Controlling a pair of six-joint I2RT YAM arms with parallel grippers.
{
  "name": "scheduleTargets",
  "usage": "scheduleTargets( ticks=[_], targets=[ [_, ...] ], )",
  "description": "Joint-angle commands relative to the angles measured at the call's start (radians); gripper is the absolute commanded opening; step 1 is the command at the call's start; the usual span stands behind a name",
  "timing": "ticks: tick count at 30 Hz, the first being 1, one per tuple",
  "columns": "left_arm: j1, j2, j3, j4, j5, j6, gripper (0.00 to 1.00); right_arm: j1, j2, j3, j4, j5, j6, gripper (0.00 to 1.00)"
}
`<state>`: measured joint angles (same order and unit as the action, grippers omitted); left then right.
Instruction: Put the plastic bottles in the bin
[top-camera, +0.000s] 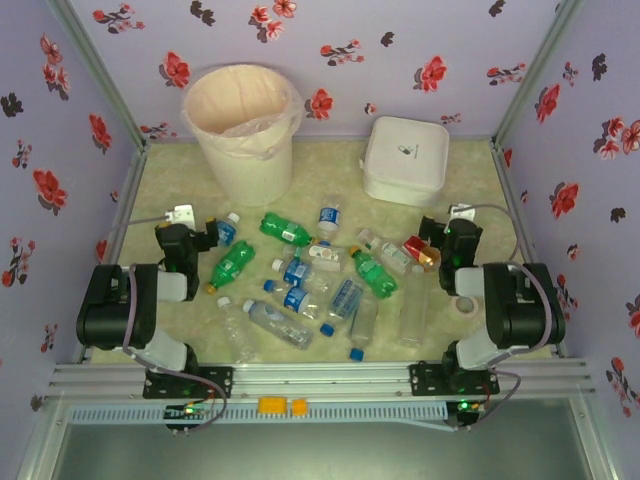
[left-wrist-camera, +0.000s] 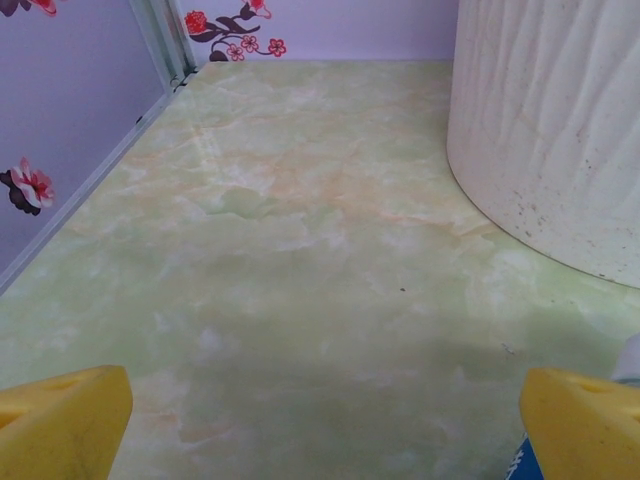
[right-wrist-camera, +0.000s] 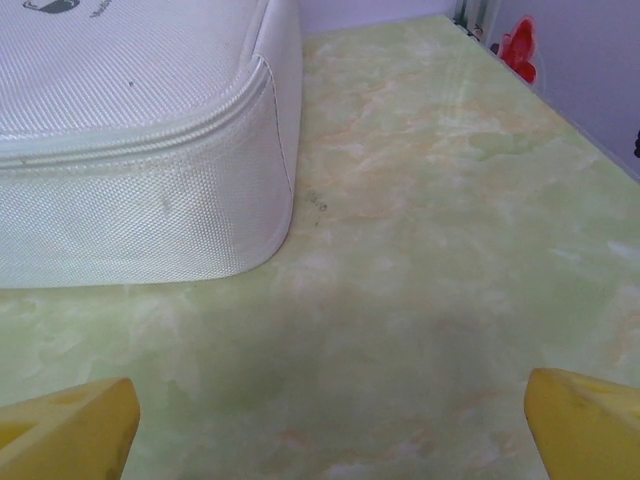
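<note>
Next, my right gripper draws back and comes down over the bottle's far end (top-camera: 415, 283), because the clear plastic bottle lies nearer my base than the open fingers.
Several crushed plastic bottles lie scattered mid-table between my arms: green ones (top-camera: 232, 265) (top-camera: 285, 230) (top-camera: 375, 272), clear blue-labelled ones (top-camera: 280, 323) (top-camera: 345, 298), and a red-labelled one (top-camera: 420, 248). The cream bin (top-camera: 240, 135), lined with a pale pink bag, stands at the back left. Its ribbed wall (left-wrist-camera: 560, 130) rises on the right of the left wrist view. My left gripper (left-wrist-camera: 320, 430) is open over bare table, just left of a blue-labelled bottle (top-camera: 225, 231). My right gripper (right-wrist-camera: 325, 430) is open too, with nothing between its yellow fingertips (right-wrist-camera: 65, 430).
A flat white lidded box (top-camera: 405, 160) sits at the back right, and its corner (right-wrist-camera: 130, 150) lies just ahead-left of the right gripper. Floral walls close in the table on three sides. A roll of tape (top-camera: 466, 305) rests beside the right arm.
</note>
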<state>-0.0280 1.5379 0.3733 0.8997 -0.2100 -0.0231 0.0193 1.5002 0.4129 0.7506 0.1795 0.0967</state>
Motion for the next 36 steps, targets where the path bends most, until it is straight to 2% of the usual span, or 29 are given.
scheduleTargets(
  ticks=[1,6,11,15,20,23,27,32,36],
  targets=[
    [0.004,-0.087,0.024,-0.081,-0.050,-0.003,1.00,0.004,-0.097,0.081,-0.166,0.037,-0.008,0.99],
    [0.005,-0.235,0.138,-0.374,-0.137,-0.073,1.00,0.009,-0.180,0.247,-0.491,0.033,0.092,0.99],
    [0.005,-0.322,0.325,-0.706,-0.139,-0.182,1.00,0.055,-0.159,0.487,-0.933,-0.016,0.271,0.99],
    [0.005,-0.350,0.453,-0.907,-0.072,-0.317,1.00,0.134,-0.151,0.607,-1.251,-0.016,0.335,1.00],
    [-0.040,-0.379,0.455,-0.980,0.050,-0.582,1.00,0.226,-0.186,0.648,-1.545,-0.062,0.452,0.99],
    [-0.121,-0.389,0.410,-1.001,0.082,-0.741,1.00,0.268,-0.243,0.610,-1.653,-0.112,0.514,0.99],
    [-0.286,-0.354,0.401,-1.018,0.083,-0.828,1.00,0.309,-0.343,0.533,-1.749,-0.157,0.583,0.99],
    [-0.455,-0.248,0.498,-1.064,0.098,-0.840,1.00,0.313,-0.433,0.384,-1.674,-0.271,0.595,0.93],
    [-0.537,-0.156,0.584,-1.083,0.116,-0.837,1.00,0.318,-0.431,0.296,-1.567,-0.326,0.607,0.90]
  ],
)
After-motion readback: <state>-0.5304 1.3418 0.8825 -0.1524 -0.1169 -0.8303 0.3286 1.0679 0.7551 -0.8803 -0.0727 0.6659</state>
